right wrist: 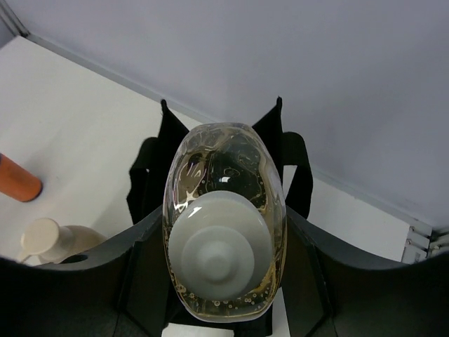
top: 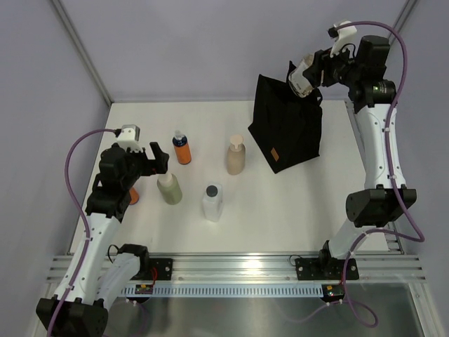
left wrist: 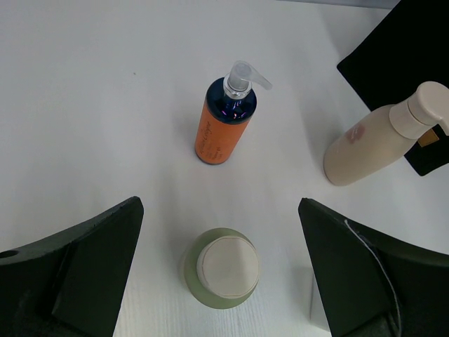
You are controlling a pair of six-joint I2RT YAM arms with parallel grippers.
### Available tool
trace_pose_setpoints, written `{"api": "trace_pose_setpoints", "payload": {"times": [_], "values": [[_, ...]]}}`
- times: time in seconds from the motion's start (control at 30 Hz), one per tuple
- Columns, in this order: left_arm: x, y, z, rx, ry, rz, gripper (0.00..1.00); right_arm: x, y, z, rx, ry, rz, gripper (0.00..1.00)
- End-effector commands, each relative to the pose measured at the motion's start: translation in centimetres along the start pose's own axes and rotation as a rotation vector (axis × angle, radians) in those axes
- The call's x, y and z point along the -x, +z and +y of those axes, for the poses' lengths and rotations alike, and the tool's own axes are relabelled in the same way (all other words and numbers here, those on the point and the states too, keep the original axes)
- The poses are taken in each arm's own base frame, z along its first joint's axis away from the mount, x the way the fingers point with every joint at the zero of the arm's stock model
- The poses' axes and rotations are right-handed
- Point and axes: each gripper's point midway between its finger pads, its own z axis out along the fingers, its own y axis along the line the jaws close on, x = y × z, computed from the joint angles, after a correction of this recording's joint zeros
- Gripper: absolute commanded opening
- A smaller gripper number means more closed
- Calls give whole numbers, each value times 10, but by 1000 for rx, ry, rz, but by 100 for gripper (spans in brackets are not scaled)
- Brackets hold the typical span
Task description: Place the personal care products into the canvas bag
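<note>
Next, my right gripper lowers the clear amber-filled bottle point(right wrist: 224, 217) down into the opening of the black canvas bag and releases it there, as that opening lies below.
My right gripper point(top: 306, 78) is shut on the clear amber-filled bottle point(right wrist: 224, 217), holding it above the mouth of the black canvas bag point(top: 286, 123), whose handles point(right wrist: 158, 151) show below it. My left gripper point(top: 156, 160) is open above the olive-green bottle point(left wrist: 223, 268), which stands between its jaws, untouched; it also shows in the top view point(top: 169, 188). An orange bottle with blue top point(left wrist: 223, 123), the beige bottle point(left wrist: 379, 137) and the white bottle with black cap point(top: 212, 201) stand on the table. A second orange bottle point(top: 133, 196) is partly hidden by my left arm.
White table point(top: 280, 203) with grey walls behind and at the sides. An aluminium rail point(top: 245, 267) runs along the near edge by the arm bases. The bag stands at the back right, its brown label point(top: 274, 154) facing forward.
</note>
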Motion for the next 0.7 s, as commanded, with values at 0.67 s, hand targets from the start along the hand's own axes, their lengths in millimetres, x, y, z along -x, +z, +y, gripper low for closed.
{"api": "trace_pose_setpoints", "payload": {"times": [0.67], "values": [[27, -8, -10, -36, 25, -76, 99, -66, -3, -52, -93, -432, 331, 0]]}}
